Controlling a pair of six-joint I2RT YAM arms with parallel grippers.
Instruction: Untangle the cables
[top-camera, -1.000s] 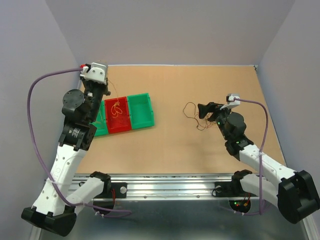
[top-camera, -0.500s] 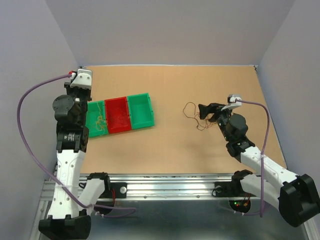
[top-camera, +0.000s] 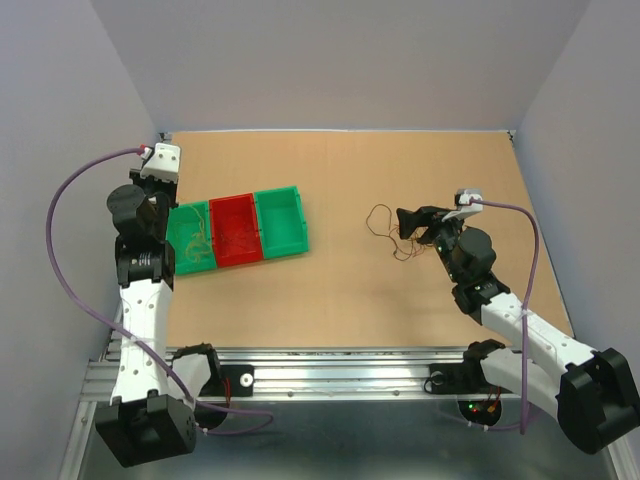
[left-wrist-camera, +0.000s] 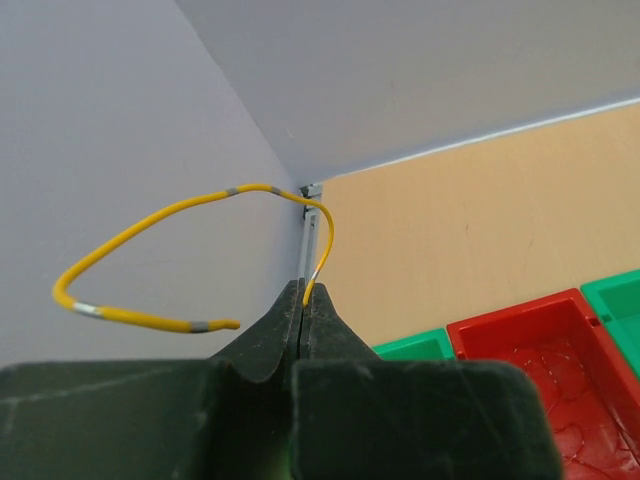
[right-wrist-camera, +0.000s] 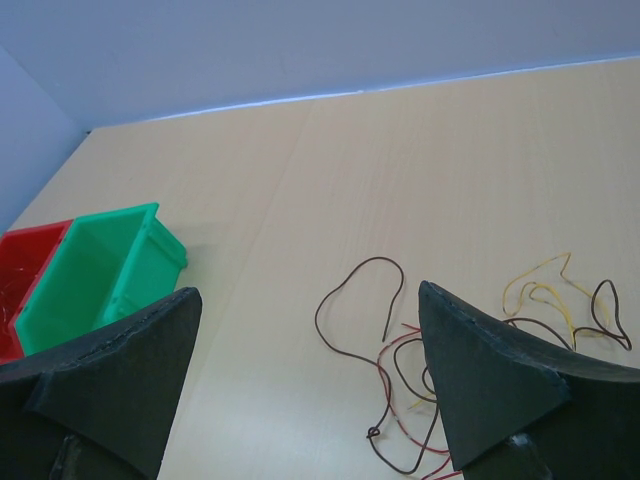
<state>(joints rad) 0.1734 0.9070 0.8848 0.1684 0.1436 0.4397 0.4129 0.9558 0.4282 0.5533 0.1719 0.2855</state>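
Observation:
Yellowish wires already lie inside the green bin by the wall (top-camera: 196, 238) (left-wrist-camera: 420, 346), so the left gripper should next tip downward, lower into it and let go of the yellow wire.
The cables (top-camera: 386, 228) lie as a loose tangle of thin brown, red and yellow strands on the table, right of centre. In the right wrist view a brown loop (right-wrist-camera: 352, 283) curls just ahead, with red strands (right-wrist-camera: 392, 372) nearer and yellow strands (right-wrist-camera: 541, 291) to its right. My right gripper (right-wrist-camera: 310, 292) hovers well above this tangle, open, with nothing between its fingers (top-camera: 408, 219). My left gripper (left-wrist-camera: 303, 291) is raised near the back-left corner, shut on one end of a yellow wire (left-wrist-camera: 168, 212) with grey bands. That wire arcs up and left in the air.
Three bins stand in a row at the left: a green one (top-camera: 181, 222) with pale wires in it, a red one (top-camera: 233, 207) with thin wires, and a green one (top-camera: 284, 221). Grey walls close in the table at the back and both sides.
My left arm swung from above the red bin to the left and straightened up, carrying the yellow wire. The right arm stayed almost still over the tangle.

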